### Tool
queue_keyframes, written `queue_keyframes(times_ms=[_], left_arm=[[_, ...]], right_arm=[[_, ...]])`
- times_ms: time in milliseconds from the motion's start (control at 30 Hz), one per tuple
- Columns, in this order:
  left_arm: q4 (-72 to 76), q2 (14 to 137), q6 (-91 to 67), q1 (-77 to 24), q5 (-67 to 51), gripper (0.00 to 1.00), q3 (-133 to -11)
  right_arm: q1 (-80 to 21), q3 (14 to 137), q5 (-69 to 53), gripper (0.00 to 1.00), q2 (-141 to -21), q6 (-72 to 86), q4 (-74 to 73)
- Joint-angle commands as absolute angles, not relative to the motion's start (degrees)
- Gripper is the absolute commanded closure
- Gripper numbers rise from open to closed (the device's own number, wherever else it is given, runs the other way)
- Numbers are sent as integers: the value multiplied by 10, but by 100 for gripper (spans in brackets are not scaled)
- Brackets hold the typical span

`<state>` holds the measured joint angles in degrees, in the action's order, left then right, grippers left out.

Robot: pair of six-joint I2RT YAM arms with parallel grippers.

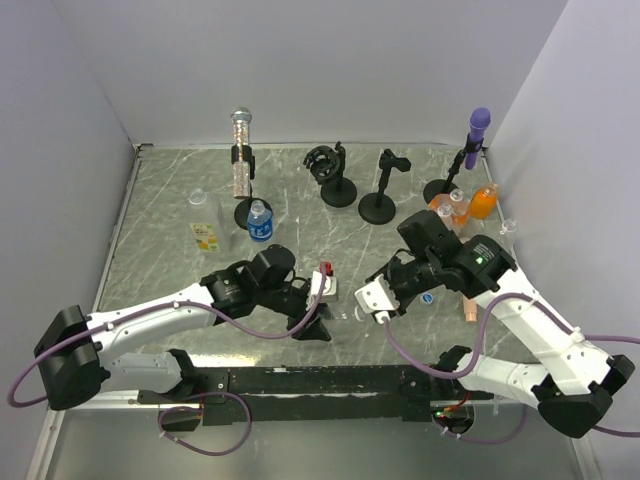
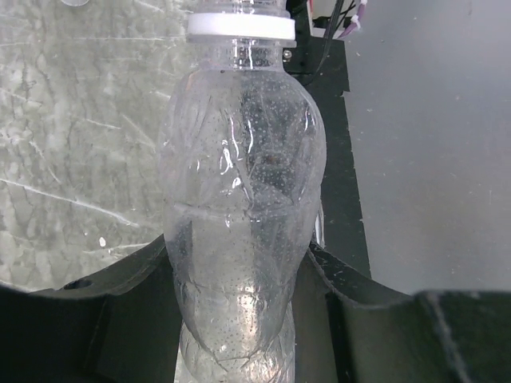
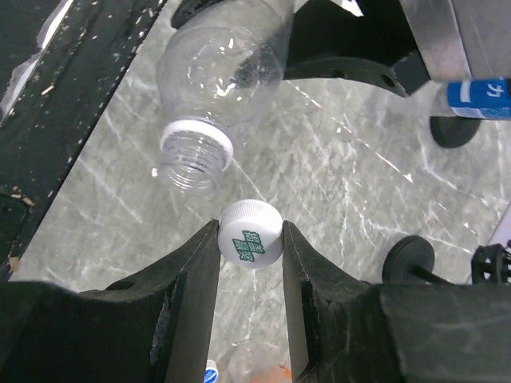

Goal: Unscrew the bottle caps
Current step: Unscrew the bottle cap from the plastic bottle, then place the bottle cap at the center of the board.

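Observation:
I will next move my right gripper away from the bottle's threaded opening [image 3: 194, 159] and down to let go of the white cap, because bare grey tabletop is below the gripper.
A clear, unlabelled bottle [image 2: 239, 175] lies between the fingers of my left gripper [image 2: 238, 263], which is shut on its body. Its white neck ring [image 2: 241, 26] is at the end toward the camera. In the right wrist view the same bottle [image 3: 215, 72] shows an open threaded mouth [image 3: 194, 159] with no cap on it. My right gripper [image 3: 250, 233] is shut on a white cap [image 3: 251, 239] with green print. It holds the cap just off the bottle's mouth and above the table. In the top view both grippers meet near the table's front centre, left [image 1: 318, 310] and right [image 1: 375, 302].
A blue-labelled bottle [image 1: 260, 222] and a yellow-labelled bottle [image 1: 205, 236] stand at mid left. Orange bottles [image 1: 483, 202] stand at the back right. A silver microphone [image 1: 240, 150], a purple microphone [image 1: 479, 124] and black stands [image 1: 377, 208] line the back. A small blue cap [image 1: 428, 298] lies under the right arm.

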<state>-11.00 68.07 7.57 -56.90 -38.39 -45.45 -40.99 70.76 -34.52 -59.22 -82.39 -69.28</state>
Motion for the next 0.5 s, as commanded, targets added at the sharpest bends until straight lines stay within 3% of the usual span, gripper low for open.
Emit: queue_keyframes(times_ms=[0,233,333,467], left_arm=[[-102,669,74,-562,-418,67,-466],[-67,596,25,-562,-320,67,-404],[10,505,-30,-562,-239,67,-350],[165,395,-87,-562,-114,67,-252]], right_arm=[[-403,711,-360,73,-566,-769,-636],[-268,728,-445,73,-563,-532,-572],[-194,666,-479,72,-587,-433,-545],[-173,550,-503,71,-622,-348,-465]])
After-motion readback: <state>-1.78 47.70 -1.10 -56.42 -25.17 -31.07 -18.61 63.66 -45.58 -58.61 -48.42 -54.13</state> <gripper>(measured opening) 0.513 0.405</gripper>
